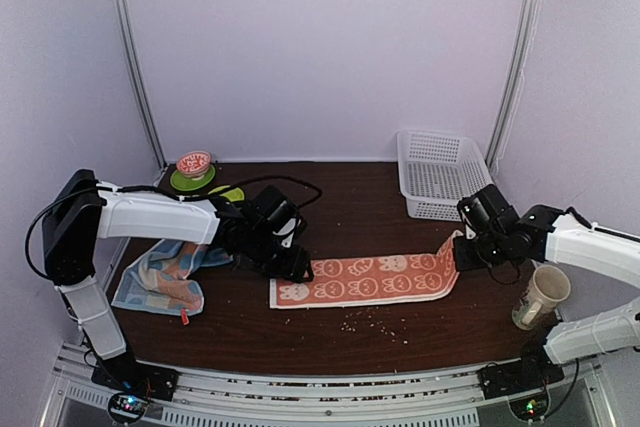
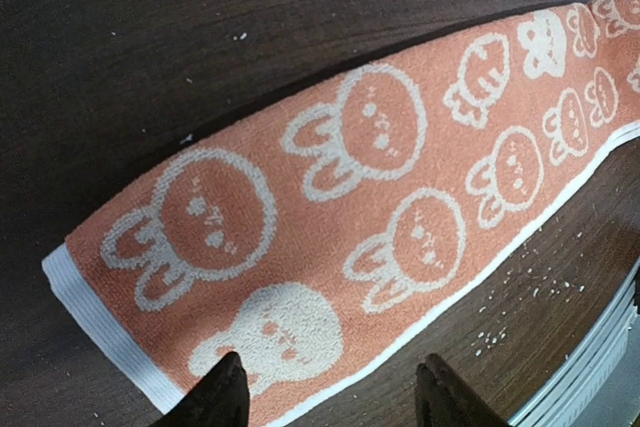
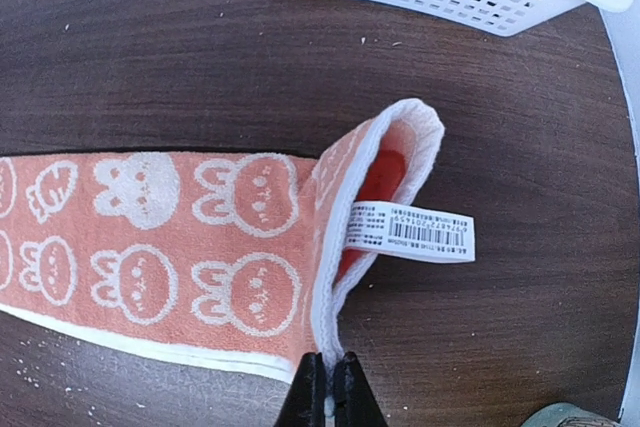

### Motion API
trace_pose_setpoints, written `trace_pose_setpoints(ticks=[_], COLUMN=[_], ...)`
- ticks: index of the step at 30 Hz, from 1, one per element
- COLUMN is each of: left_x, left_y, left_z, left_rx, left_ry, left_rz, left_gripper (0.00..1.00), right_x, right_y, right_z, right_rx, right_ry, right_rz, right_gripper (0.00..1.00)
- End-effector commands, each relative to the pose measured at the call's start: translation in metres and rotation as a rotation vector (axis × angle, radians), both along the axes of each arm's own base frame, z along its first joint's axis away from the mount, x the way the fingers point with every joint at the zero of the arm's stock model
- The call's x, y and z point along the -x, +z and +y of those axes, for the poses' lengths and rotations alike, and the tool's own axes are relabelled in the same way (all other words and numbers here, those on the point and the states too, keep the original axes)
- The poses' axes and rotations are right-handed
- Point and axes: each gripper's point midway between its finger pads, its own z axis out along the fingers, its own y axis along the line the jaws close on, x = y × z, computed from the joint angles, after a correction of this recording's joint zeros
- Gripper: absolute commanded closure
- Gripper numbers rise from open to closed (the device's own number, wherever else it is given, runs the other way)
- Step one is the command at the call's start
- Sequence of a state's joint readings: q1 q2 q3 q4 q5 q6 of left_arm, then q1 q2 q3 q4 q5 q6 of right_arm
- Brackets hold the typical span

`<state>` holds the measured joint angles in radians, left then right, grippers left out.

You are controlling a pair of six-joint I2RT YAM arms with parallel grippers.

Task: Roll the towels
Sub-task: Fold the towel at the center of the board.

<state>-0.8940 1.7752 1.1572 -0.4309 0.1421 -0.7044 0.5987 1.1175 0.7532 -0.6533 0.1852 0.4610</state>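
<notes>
The towel between lies flat, so my right gripper should next go to the left in the top view, lower the towel's tagged edge onto the opposite white hem (image 1: 272, 294) and then release it.
The orange towel (image 1: 365, 280) with white bunny print lies stretched flat across the middle of the table. Its right end is lifted and folded over, and my right gripper (image 1: 466, 252) (image 3: 327, 387) is shut on that white-hemmed edge (image 3: 330, 287), where a barcode tag (image 3: 412, 231) sticks out. My left gripper (image 1: 290, 269) (image 2: 335, 392) hovers open just above the towel's left end (image 2: 300, 247), nothing between its fingers. The light-blue dotted towel (image 1: 160, 277) lies crumpled at the left under the left arm.
A white plastic basket (image 1: 440, 175) stands at the back right. A beige mug (image 1: 542, 296) sits at the right near the right arm. A green plate with a red bowl (image 1: 194, 169) is at the back left. Crumbs (image 1: 375, 322) speckle the table in front of the towel.
</notes>
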Motion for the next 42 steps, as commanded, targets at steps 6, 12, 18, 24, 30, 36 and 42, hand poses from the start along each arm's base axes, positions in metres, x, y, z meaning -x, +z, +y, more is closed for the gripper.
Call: trace_pose_setpoints(ticks=[6, 12, 18, 24, 30, 36, 42], left_x=[-0.002, -0.002, -0.005, 0.000, 0.006, 0.011, 0.016], left_y=[-0.003, 0.001, 0.018, 0.022, 0.018, 0.013, 0.009], left_z=[-0.002, 0.005, 0.026, 0.046, 0.063, 0.082, 0.101], left_rx=[0.003, -0.004, -0.019, -0.026, -0.039, -0.056, -0.069], left_ry=[-0.010, 0.012, 0.070, 0.111, 0.156, 0.206, 0.258], left_rz=[-0.002, -0.020, -0.070, -0.095, -0.102, -0.111, -0.114], left_gripper=[0.41, 0.42, 0.42, 0.42, 0.42, 0.42, 0.42], right_x=[-0.004, -0.002, -0.004, -0.001, 0.001, 0.003, 0.004], right_y=[-0.002, 0.008, 0.040, 0.045, 0.045, 0.042, 0.041], right_z=[0.031, 0.057, 0.093, 0.130, 0.171, 0.203, 0.234], right_rx=[0.046, 0.005, -0.047, -0.058, -0.074, -0.092, -0.124], right_ry=[0.112, 0.180, 0.237, 0.307, 0.369, 0.414, 0.447], right_rz=[-0.011, -0.033, -0.084, -0.083, -0.082, -0.078, -0.078], right_gripper=[1.00, 1.00, 1.00, 1.00, 1.00, 1.00, 1.00])
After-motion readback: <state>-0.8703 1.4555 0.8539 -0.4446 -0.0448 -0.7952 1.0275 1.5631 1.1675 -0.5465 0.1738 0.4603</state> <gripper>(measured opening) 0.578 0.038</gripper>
